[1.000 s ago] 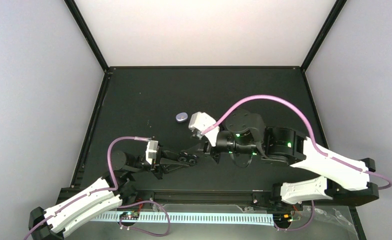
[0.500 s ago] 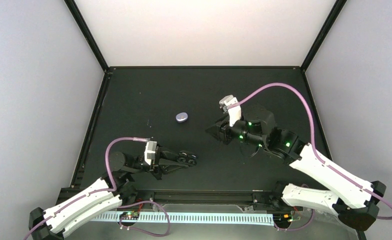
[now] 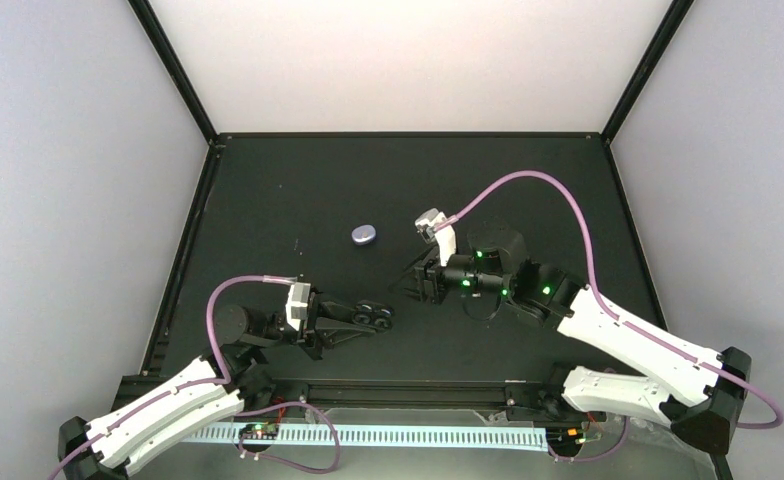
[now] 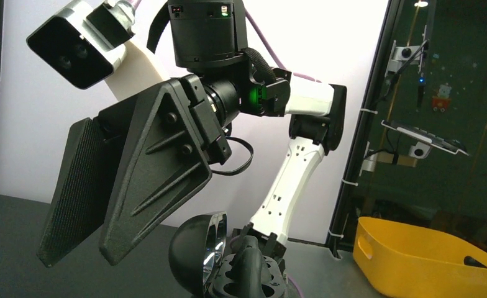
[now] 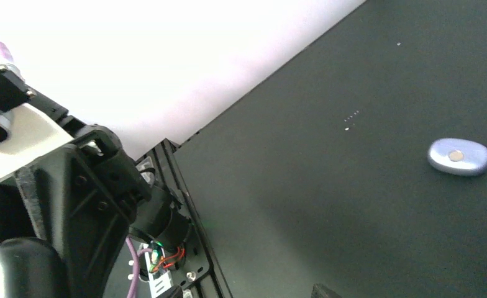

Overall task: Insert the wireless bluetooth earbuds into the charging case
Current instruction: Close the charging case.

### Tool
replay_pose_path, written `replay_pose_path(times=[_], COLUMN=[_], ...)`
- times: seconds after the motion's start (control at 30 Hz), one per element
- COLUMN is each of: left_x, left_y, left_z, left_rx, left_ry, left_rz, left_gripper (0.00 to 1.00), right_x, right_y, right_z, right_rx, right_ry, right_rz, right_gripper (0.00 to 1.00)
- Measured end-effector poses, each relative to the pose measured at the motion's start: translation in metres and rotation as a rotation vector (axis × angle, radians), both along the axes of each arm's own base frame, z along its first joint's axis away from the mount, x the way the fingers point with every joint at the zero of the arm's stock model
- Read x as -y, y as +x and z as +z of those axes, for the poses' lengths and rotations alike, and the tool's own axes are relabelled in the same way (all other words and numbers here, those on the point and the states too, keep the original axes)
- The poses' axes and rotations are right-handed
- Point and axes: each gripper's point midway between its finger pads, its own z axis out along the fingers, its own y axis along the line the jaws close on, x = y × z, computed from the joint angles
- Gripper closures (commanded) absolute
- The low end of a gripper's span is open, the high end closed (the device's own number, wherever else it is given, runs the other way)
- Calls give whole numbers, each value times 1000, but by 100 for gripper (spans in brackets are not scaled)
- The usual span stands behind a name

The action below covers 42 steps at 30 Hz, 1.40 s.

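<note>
My left gripper next moves outward, tilts downward and lowers the charging case [image 4: 199,253] to release it near the purple oval case, since the mat's bare there.
My left gripper [image 3: 368,318] is shut on an open black charging case [image 4: 199,253], lid up, sockets facing up, low at the near centre of the table. My right gripper [image 3: 413,284] is open and hangs just right of and above the case; its fingers [image 4: 148,186] loom over the case in the left wrist view. Only its fingertips [image 5: 325,290] show in the right wrist view, wide apart with nothing between them. A purple oval case [image 3: 364,235] lies shut on the mat further back and also shows in the right wrist view [image 5: 459,156]. I see no earbuds.
The black mat [image 3: 528,190] is bounded by black frame rails and pale walls. A yellow bin [image 4: 427,257] stands off the table to the right. The right arm's purple cable [image 3: 528,180] arcs over the mat.
The right arm swung its gripper away to the back right, then brought it back down and left toward the case. The left gripper has barely moved.
</note>
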Motion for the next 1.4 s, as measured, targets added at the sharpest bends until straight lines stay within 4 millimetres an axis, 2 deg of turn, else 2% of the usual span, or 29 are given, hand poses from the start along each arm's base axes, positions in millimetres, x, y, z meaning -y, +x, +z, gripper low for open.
replay_pose_path(times=[0.63,1.2,1.33,1.4], left_x=[-1,0,-1,-1], left_y=[0,7,19,42], left_z=[2,3,2,-3], left_rx=[7,-4,-35,-107], left_ry=[-10,-14,-15,-3], left_rz=[1,40,103,203], left_gripper=[98,98,99,98], right_x=[-16,-21,-4,15], right_y=[-18,-37,-12,8], right_z=[22,28,30,25], right_rx=[44,68,103,109], right_ry=[43,60,33,13], right_rz=[93,188,6,-134], right_gripper=[47,45,36,34])
